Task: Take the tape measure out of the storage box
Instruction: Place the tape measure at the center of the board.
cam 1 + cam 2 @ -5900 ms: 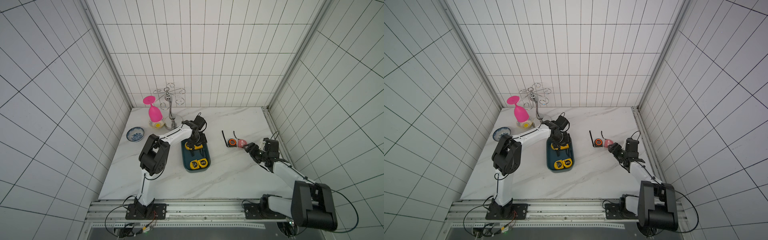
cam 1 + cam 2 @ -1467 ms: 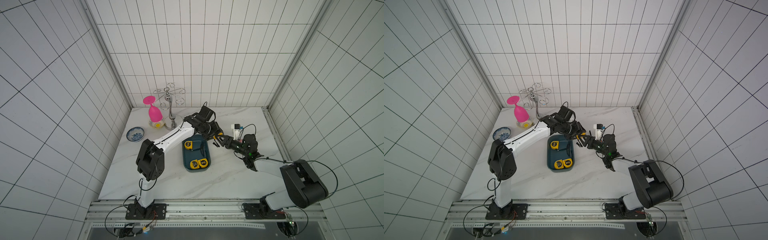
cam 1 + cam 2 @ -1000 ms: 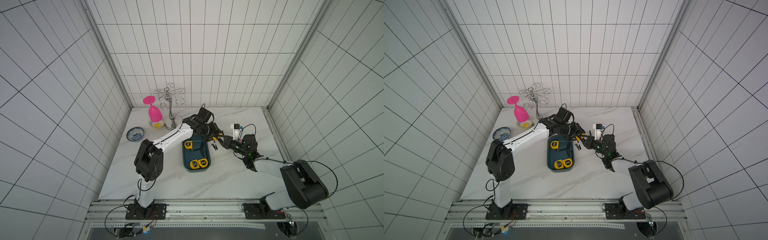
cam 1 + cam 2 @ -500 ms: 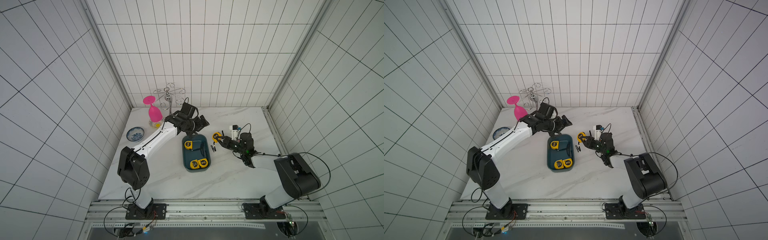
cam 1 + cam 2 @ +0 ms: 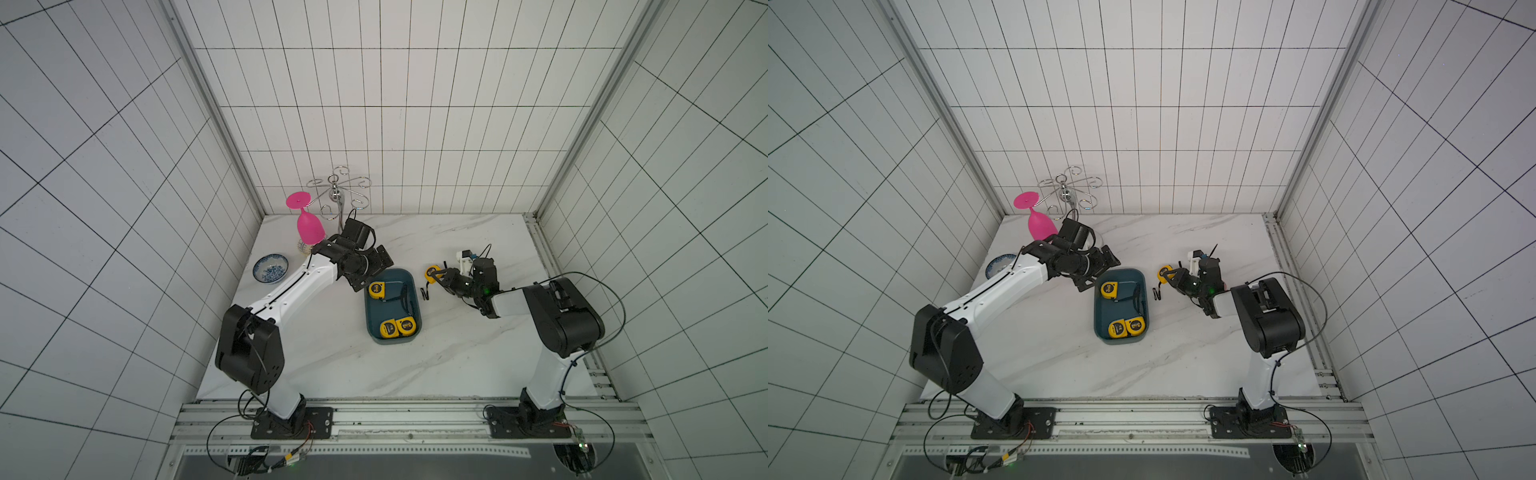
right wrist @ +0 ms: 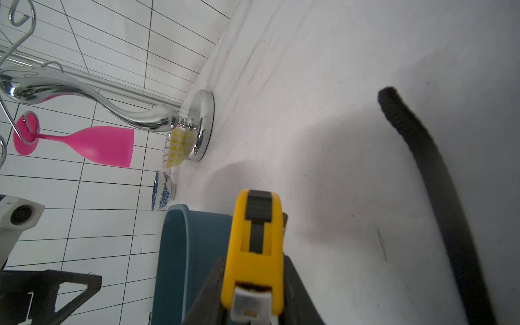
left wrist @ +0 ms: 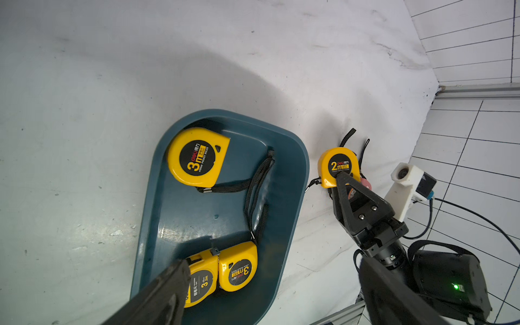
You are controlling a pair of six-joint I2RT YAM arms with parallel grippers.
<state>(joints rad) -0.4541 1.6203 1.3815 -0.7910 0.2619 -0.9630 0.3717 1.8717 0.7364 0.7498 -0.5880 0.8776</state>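
Note:
My right gripper should next lower the smaller yellow tape measure onto the bare table beside the storage box and let go of it, because the tape measure is already hanging outside the box's rim.
The dark teal storage box lies mid-table with three yellow tape measures in it: one at its far left corner, two side by side at the near end. A smaller yellow tape measure is outside, just right of the box, with my right gripper shut on it. My left gripper hangs open and empty above the box's far left corner.
A blue-and-white bowl sits at the left. A pink goblet hangs from a chrome rack at the back left, with a yellow patterned cup by its base. A black strap lies on the table right of the box.
My left gripper has opened, let go of the small tape measure and swung back left over the box's far corner. My right gripper keeps the tape measure, just right of the box.

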